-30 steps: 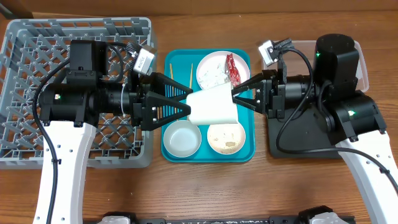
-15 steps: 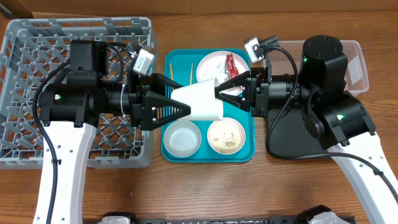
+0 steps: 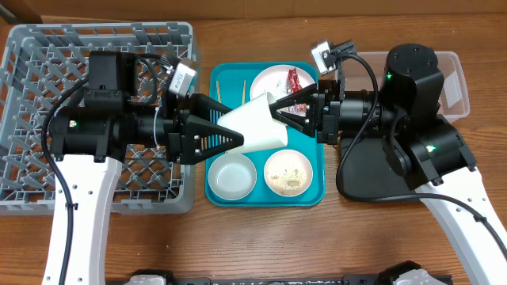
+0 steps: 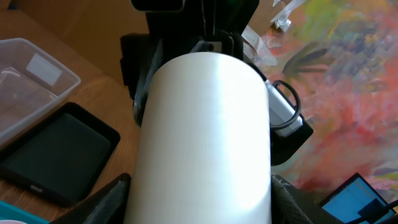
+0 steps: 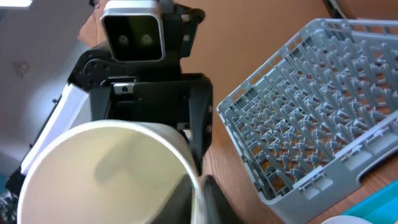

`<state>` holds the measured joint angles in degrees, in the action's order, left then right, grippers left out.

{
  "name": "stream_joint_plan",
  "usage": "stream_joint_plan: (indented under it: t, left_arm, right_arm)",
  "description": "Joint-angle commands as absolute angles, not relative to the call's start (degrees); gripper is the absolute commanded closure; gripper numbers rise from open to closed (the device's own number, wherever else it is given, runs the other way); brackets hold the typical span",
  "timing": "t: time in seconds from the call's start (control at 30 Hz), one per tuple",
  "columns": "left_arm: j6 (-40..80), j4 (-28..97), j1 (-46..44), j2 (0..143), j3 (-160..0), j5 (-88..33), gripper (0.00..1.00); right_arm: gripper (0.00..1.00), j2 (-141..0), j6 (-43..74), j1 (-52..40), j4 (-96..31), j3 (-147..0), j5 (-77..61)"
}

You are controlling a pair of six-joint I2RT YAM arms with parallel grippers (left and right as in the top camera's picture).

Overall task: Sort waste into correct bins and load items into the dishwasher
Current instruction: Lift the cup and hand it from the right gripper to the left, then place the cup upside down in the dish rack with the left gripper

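Observation:
The left gripper swings away from the teal tray next, tips downward and lowers onto the rack's near corner farthest from that tray (image 3: pixel 25 184), since the cup (image 3: pixel 255 127) is empty.
A white cup (image 3: pixel 255 127) hangs on its side above the teal tray (image 3: pixel 226 75), between both arms. My left gripper (image 3: pixel 238 129) has its fingers pressed against both sides of the cup's body; in the left wrist view the cup (image 4: pixel 205 143) fills the gap of that gripper (image 4: pixel 200 186). My right gripper (image 3: pixel 277 115) pinches the cup's rim, one finger inside and one outside, as the right wrist view shows around the cup (image 5: pixel 106 174) and that gripper (image 5: pixel 198 190). The grey dishwasher rack (image 3: pixel 32 79) lies to the left.
On the teal tray sit a plate (image 3: pixel 269 89) with a red wrapper (image 3: pixel 295 81), chopsticks (image 3: pixel 215 87), a white dish (image 3: pixel 232 176) and a bowl of rice scraps (image 3: pixel 287 172). A clear tub (image 3: pixel 455 79) and a black tray (image 3: pixel 356 186) are on the right.
The right arm carried the cup leftward into the left gripper's jaws and tilted it. The left jaws closed in onto the cup's sides.

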<state>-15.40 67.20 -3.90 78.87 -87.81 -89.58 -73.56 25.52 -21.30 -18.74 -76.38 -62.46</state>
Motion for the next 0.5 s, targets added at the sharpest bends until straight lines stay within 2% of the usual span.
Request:
stream_joint_plan:
  t: [0.0,0.07,0.1,0.23,0.33,0.37,0.47]
  left_arm:
    - [-16.3,67.1,-4.9,78.8,-88.7,-90.6,0.51]
    - [-16.3,67.1,-4.9,78.8,-88.7,-90.6,0.52]
    - [-16.3,67.1,-4.9,78.8,-88.7,-90.6,0.56]
    - [-16.3,67.0,-4.8,78.8,-88.7,-90.6,0.66]
    - [-16.1,66.3,-4.4,78.8,-88.7,-90.6,0.68]
    - [-15.2,65.8,-2.9,78.7,-88.7,-90.6,0.73]
    - [-12.0,65.7,1.0,78.3,-89.4,-86.7,0.80]
  right_arm:
    - [0.61,-73.1,25.5,-23.1,-18.0,-76.9,-63.6]
    - [0.39,-73.1,25.3,-22.5,-18.0,-76.9,-62.9]
    - [0.36,-73.1,25.3,-21.3,-18.1,-76.9,-62.9]
    - [0.33,-73.1,25.6,-18.9,-18.7,-76.9,-64.1]
    - [0.30,-73.1,25.6,-17.0,-20.0,-76.9,-64.1]
    - [0.28,-73.1,25.6,-14.5,-22.7,-76.9,-63.9]
    - [0.26,-72.9,25.6,-12.2,-27.7,-76.9,-60.8]
